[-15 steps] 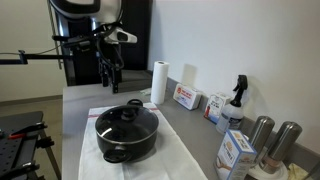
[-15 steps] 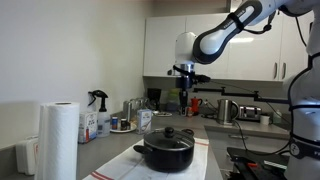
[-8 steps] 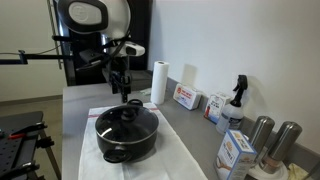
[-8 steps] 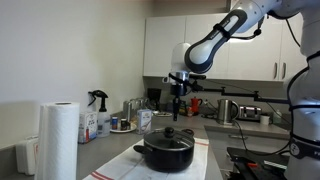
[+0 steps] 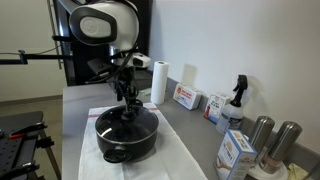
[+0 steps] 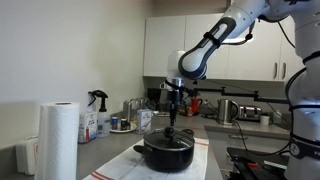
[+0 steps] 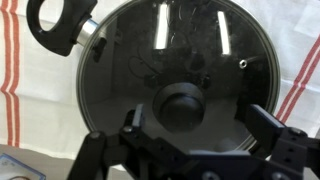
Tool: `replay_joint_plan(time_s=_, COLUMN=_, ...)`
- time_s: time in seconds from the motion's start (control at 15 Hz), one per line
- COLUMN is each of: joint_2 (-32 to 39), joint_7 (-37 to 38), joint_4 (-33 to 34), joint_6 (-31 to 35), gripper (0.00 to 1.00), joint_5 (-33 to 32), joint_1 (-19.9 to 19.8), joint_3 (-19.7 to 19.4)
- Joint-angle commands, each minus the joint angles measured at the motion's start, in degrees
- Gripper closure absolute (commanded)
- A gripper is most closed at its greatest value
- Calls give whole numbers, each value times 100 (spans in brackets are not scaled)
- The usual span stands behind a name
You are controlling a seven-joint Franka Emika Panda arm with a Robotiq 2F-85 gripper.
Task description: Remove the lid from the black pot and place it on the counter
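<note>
The lid's black centre knob (image 5: 128, 114) (image 7: 180, 107) is below my gripper, between its spread fingers. My gripper should next go down until those fingers are on either side of the knob, and then close.
The black pot (image 5: 124, 138) (image 6: 166, 154) stands on a white cloth mat on the counter (image 5: 75, 110), with its lid on. The lid (image 5: 125, 117) (image 7: 180, 60) is dark glass with a metal rim and a black centre knob (image 7: 184, 106). My gripper (image 5: 127, 100) (image 6: 175, 124) hangs straight above the lid, close over the knob. In the wrist view its two fingers (image 7: 195, 125) are spread on either side of the knob, open and not touching it. One pot handle (image 7: 55, 25) shows at the upper left.
A paper towel roll (image 5: 158, 82) (image 6: 60, 140) stands behind the pot. Boxes (image 5: 186, 97), a spray bottle (image 5: 236, 98) and steel canisters (image 5: 272, 138) line the wall side. The mat (image 7: 300, 50) has red stripes. A kettle (image 6: 228, 110) sits on the far counter.
The arm has come down and moved a little towards the wall, so the open gripper now hangs just above the lid's knob. The pot and lid have not moved.
</note>
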Motion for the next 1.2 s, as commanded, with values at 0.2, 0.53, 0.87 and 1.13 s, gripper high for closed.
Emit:
replay_joint_plan(time_s=0.2, joint_2=480, joint_7=-166, joint_4=370, joint_6=70, gripper=0, joint_5=158, joint_1=-146, joint_3=46)
replay_joint_plan(time_s=0.53, joint_2=709, joint_7=-204, joint_4=569, joint_6=56, gripper=0, joint_5=214, joint_1=-241, joint_3=70)
replay_joint_plan(time_s=0.87, joint_2=833, joint_7=-204, joint_4=678, joint_6=38, gripper=0, joint_5=207, joint_1=-268, joint_3=106)
replay_joint_plan(time_s=1.13, joint_2=862, joint_7=-204, joint_4=701, joint_6=36, gripper=40, joint_5=188, joint_1=-271, joint_3=126)
